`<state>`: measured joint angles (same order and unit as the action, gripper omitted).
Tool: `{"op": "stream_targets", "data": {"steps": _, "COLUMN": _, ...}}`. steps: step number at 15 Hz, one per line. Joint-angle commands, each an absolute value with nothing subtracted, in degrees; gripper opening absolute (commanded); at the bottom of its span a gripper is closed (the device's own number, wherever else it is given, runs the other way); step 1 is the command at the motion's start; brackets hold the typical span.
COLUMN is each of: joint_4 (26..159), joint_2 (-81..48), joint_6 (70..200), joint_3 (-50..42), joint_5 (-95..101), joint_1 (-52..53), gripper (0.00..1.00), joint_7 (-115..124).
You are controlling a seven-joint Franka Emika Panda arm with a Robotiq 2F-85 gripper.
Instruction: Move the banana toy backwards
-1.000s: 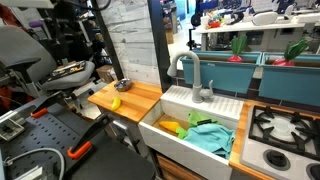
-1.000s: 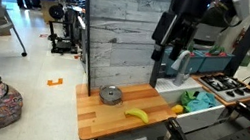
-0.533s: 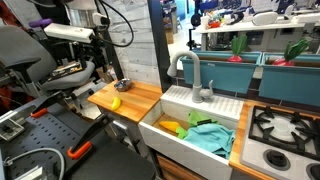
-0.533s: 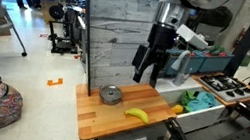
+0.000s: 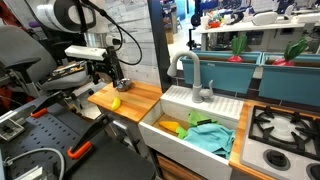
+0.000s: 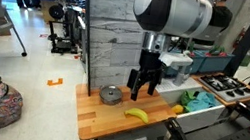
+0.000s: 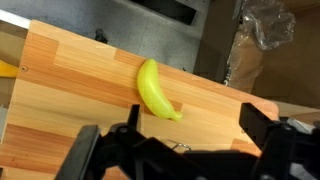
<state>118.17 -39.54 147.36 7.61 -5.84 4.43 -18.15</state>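
Note:
My gripper has its fingers open and will next bring them down and over the thin end of the banana toy to close on it.
The banana toy is small, bright yellow and curved. It lies on the wooden counter (image 6: 92,120) in both exterior views (image 5: 115,102) (image 6: 137,114) and in the wrist view (image 7: 155,90). My gripper (image 6: 143,87) hangs open and empty just above the counter, a little above the banana. It also shows in an exterior view (image 5: 110,72). In the wrist view the open fingers (image 7: 175,140) frame the lower edge, with the banana lying above them in the picture, apart from both.
A small round metal pot (image 6: 111,95) stands on the counter beside the banana. A white sink (image 5: 160,130) holds a yellow-orange item (image 5: 172,127) and a teal cloth (image 5: 210,135). A grey faucet (image 5: 195,75) rises behind it. A grey plank wall (image 6: 111,32) backs the counter.
My gripper has come down from high near the plank wall to just above the counter, close over the banana. The banana has not moved.

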Motion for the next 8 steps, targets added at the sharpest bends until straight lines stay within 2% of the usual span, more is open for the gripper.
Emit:
{"op": "stream_targets", "data": {"steps": 1, "joint_4": 113.66, "joint_2": -44.44, "joint_6": 147.6, "joint_3": 6.11, "joint_5": -1.29, "joint_1": 6.49, "gripper": 1.0, "joint_7": -12.78}}
{"op": "stream_targets", "data": {"steps": 8, "joint_4": 106.42, "joint_2": -52.08, "joint_6": 147.54, "joint_3": 3.32, "joint_5": 2.98, "joint_1": 10.05, "gripper": 1.0, "joint_7": -5.91}}
